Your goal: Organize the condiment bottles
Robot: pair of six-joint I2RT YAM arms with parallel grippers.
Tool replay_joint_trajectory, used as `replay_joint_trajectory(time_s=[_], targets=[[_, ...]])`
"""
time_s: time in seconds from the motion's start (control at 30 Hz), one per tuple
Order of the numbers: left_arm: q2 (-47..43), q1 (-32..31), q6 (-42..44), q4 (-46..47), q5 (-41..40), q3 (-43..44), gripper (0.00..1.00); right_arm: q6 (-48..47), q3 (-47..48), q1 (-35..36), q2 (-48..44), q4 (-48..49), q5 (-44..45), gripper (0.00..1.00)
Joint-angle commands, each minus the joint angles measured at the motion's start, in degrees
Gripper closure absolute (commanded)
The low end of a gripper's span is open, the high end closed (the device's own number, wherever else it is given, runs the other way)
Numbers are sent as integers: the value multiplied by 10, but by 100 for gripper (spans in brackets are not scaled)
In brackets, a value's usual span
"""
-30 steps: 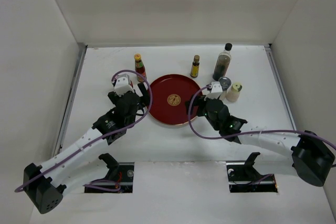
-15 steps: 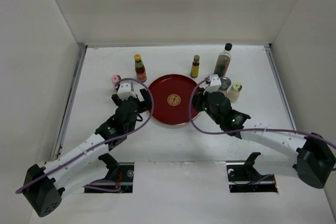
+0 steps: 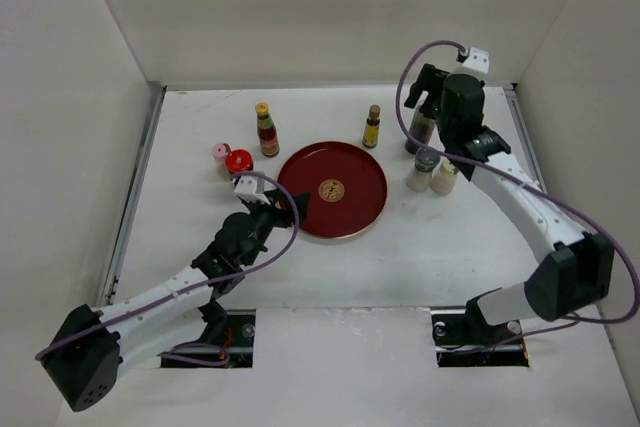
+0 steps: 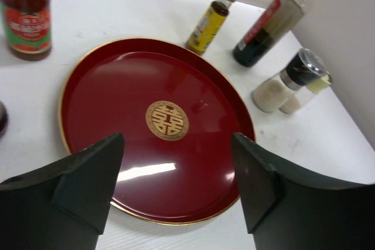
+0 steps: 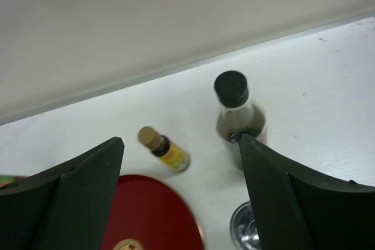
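Observation:
With the tall bottle's black cap below and off to the right in the wrist view, I need to shift my right gripper that way and down around it.
The round red tray lies mid-table. The yellow-capped red sauce bottle, pink shaker and red-lidded jar stand to its left. The small amber bottle stands behind it. The tall dark-filled bottle, silver shaker and cream-topped shaker stand to its right. My left gripper is open and empty, low at the tray's near-left rim. My right gripper is open and empty, raised above the tall bottle and amber bottle.
White walls close in the table on the left, back and right. The left wrist view shows the sauce bottle, amber bottle, tall bottle and two shakers beyond the tray.
My left gripper has drawn back toward the tray's near-left rim, uncovering the pink shaker and red-lidded jar. My right arm has lifted from beside the shakers and swung up above the tall bottle.

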Motion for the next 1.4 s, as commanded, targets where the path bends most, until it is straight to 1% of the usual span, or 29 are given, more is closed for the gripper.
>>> replay_joint_trajectory(time_s=[0.0,0.07,0.13,0.3,0.47,0.53,0.63,0.67,0.73,0.8,0.83,0.9,1.0,1.1,1.23,1.37], targets=[[-3,-12,-8,111,30,-20,23,-41,59,-12,62,-62,23,11],[-5,-16,-9,120,30,-28,18,-46,88,-25,92,-69,25,11],[-5,-17,-12,121,29,-31,16,-46,109,-39,117,-74,27,11],[0,-14,-20,122,29,-35,15,-48,136,-52,160,-77,29,14],[4,-14,-20,128,29,-36,15,-74,161,-54,197,-50,29,19],[6,-10,-20,128,29,-36,14,-82,175,-54,213,-47,31,26],[9,-7,-20,129,29,-38,14,-91,197,-53,235,-51,35,43],[9,-6,-20,129,29,-38,14,-91,201,-53,239,-52,38,47],[9,-4,-21,130,27,-39,14,-92,204,-53,244,-54,42,61],[9,-1,-22,135,21,-42,14,-87,197,-54,233,-41,61,74],[11,0,-22,139,18,-45,14,-88,190,-53,222,-26,68,77],[14,1,-22,143,14,-47,14,-96,178,-50,191,2,78,80],[17,1,-24,148,14,-47,14,-113,177,-49,139,21,97,82],[16,3,-26,149,12,-50,14,-139,190,-34,89,19,110,83],[12,5,-29,152,11,-51,14,-173,206,4,39,17,128,84],[-6,12,-29,146,0,-53,14,-207,224,67,12,15,138,84]])
